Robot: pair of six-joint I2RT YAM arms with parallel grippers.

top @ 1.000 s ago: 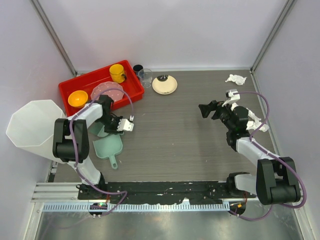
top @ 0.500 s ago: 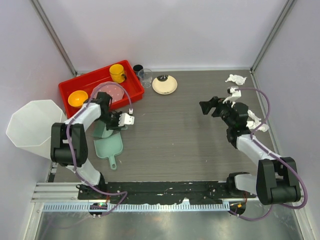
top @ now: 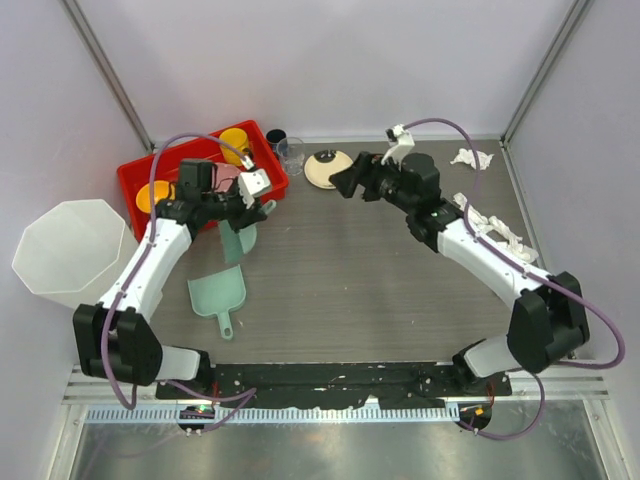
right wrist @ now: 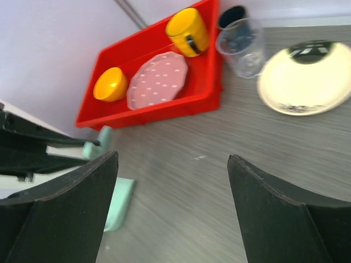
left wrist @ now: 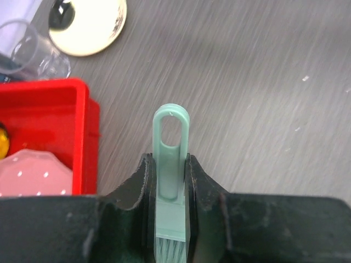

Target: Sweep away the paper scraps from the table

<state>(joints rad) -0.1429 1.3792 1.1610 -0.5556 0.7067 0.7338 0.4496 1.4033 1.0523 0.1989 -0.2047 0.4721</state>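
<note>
The looped end of the brush's handle sticks out of my left gripper, left of my right gripper in the top view, so my right gripper needs to move its open fingers across around it next.
The paper scraps lie at the far right of the table (top: 340, 290): one wad (top: 470, 157) in the back right corner, others (top: 503, 232) by the right wall beside my right arm. My left gripper (top: 248, 208) is shut on the handle of a mint-green brush (top: 240, 238), held off the table beside the red tray; the handle (left wrist: 170, 143) sits between the jaws (left wrist: 169, 161). My right gripper (top: 338, 186) is open and empty near the cream plate, well left of the scraps. In its own view the jaws (right wrist: 173, 164) stand wide apart over bare table.
A mint dustpan (top: 217, 293) lies front left. The red tray (top: 135, 180) holds a yellow cup (top: 235, 145), an orange bowl (top: 155, 197) and a pink plate (right wrist: 158, 80). A clear cup (top: 291, 153), a dark cup (top: 275, 138) and the cream plate (top: 329, 169) stand behind. A white bin (top: 65, 245) stands at the left edge.
My left gripper has lifted the brush and moved back toward the red tray. My right arm has swung left from the scraps to the back middle by the cream plate.
</note>
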